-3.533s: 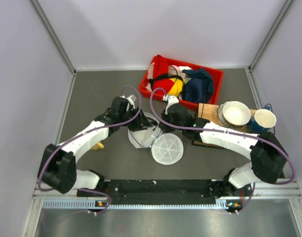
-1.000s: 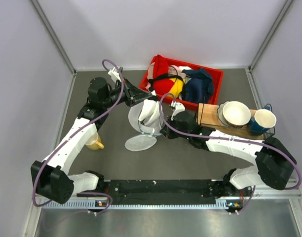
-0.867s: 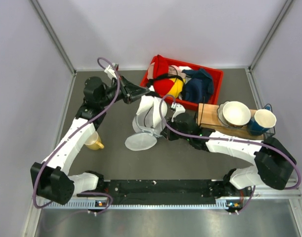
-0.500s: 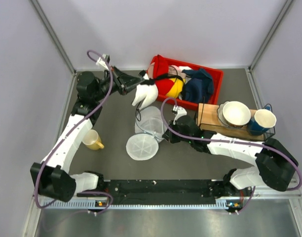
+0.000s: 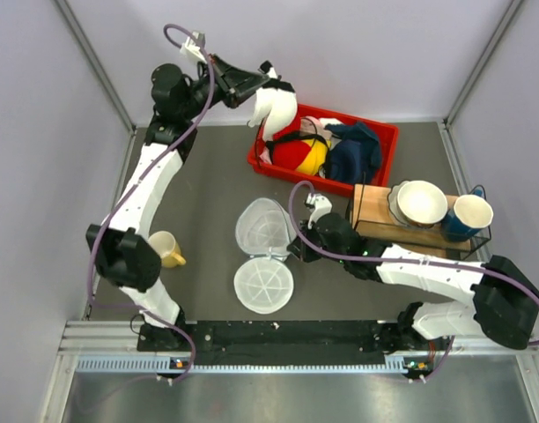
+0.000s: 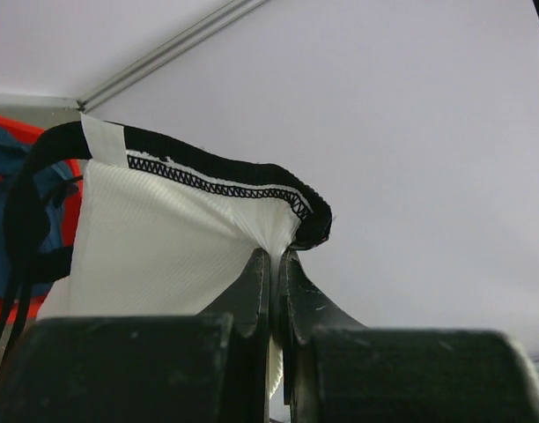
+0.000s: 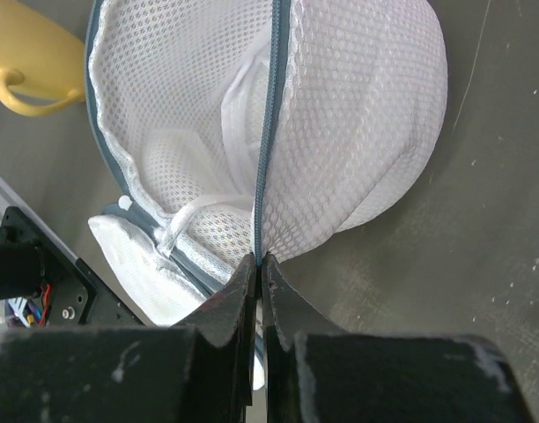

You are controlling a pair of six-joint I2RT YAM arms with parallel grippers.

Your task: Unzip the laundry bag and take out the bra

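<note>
Next, my left gripper shifts toward the navy cloth, then lowers the bra into the red bin.
My left gripper (image 5: 262,90) is raised high near the back wall, above the left rear corner of the red bin, and is shut on the bra (image 5: 275,107). The bra hangs from it with its pale lining (image 6: 164,238) and black trim (image 6: 217,167) showing; the left gripper (image 6: 276,260) pinches the fabric edge. The laundry bag (image 5: 262,227) lies open on the table, one dome up and its spoked disc (image 5: 263,285) nearer me. My right gripper (image 5: 296,247) is low at the bag's right side. The right gripper (image 7: 259,260) is shut on the bag's grey zipper seam (image 7: 268,132), and the mesh bag (image 7: 349,115) gapes open.
The red bin (image 5: 380,132) at the back holds a red and yellow cloth (image 5: 301,155) and a navy cloth (image 5: 353,152). A yellow mug (image 5: 166,249) stands left of the bag. A wire rack with a wooden board (image 5: 372,208), a white bowl (image 5: 422,202) and a blue cup (image 5: 472,213) sit at the right.
My left arm has pulled the bra out of the bag and carried it up and back toward the rear wall. The bag has dropped open onto the table, still held by my right gripper.
</note>
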